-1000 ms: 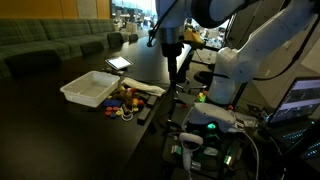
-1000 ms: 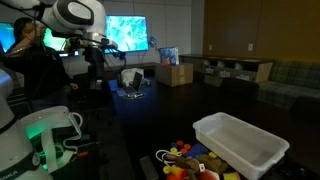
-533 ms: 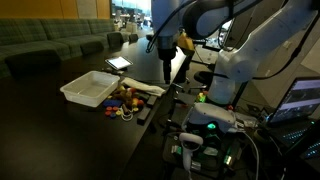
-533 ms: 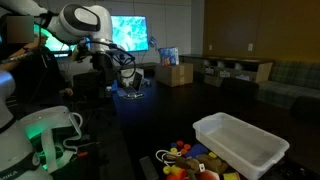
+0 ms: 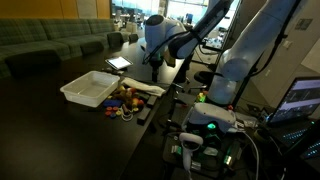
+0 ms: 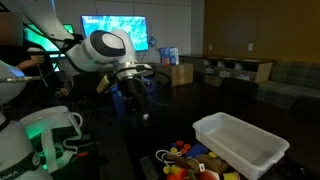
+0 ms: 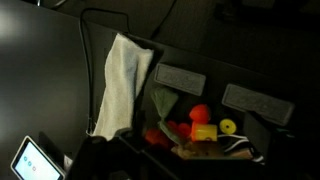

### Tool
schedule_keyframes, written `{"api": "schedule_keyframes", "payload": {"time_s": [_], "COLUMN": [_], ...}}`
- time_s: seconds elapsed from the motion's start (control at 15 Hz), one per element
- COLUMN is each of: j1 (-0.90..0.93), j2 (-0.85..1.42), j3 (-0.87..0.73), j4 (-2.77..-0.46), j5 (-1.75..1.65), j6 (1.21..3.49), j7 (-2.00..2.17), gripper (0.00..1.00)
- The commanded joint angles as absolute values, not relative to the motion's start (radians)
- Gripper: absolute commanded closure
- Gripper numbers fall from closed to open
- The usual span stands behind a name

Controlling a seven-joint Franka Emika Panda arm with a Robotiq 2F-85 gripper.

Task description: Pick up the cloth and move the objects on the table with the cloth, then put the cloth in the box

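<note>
The open, empty fingers are high above the table, so my gripper should move outward and down onto the middle of the cloth.
The white cloth (image 7: 124,84) lies stretched out on the dark table (image 5: 60,130), just beside the cluster of small red, orange, yellow and green objects (image 7: 190,126). In an exterior view the cloth (image 5: 151,90) shows as a pale strip next to the objects (image 5: 122,100), with the white box (image 5: 90,88) on their far side. My gripper (image 5: 156,73) hangs above the cloth, open and empty. Its grey pads (image 7: 180,77) stand wide apart in the wrist view. The box (image 6: 240,142) and objects (image 6: 190,160) also show low in an exterior view, with the gripper (image 6: 143,112) well above the table.
A tablet (image 5: 118,63) lies on the table behind the cloth; its corner (image 7: 34,160) shows in the wrist view. The robot base and electronics with green lights (image 5: 205,125) stand at the table's edge. Sofas (image 5: 50,45) line the far wall.
The arm has swung down and over toward the cloth and objects. The jaws have stayed open with nothing in them.
</note>
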State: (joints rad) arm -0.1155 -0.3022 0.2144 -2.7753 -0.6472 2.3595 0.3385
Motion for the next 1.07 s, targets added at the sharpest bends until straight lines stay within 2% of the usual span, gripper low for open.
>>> {"api": "schedule_keyframes", "payload": {"time_s": [0.0,0.33,0.4,0.8,0.87,1.0], "j1": [-0.227,-0.233,-0.272,-0.329,-0.288,-0.304], "j2": [-0.089,0.194,0.254,0.574,0.624,0.706], "j3": [0.129,-0.070,-0.051,-0.070,-0.121,-0.127], "j4": [-2.717,-2.547,-2.505,-2.227,-2.180,-2.092], "j5": [-0.926,-1.209,-1.236,-1.138,-1.075,-0.956], "j6": [2.521,2.607,2.624,2.710,2.730,2.740], "j7": [0.488,0.645,0.672,0.619,0.582,0.505], "gripper": [0.00,0.00,0.00,0.00,0.00,0.00]}}
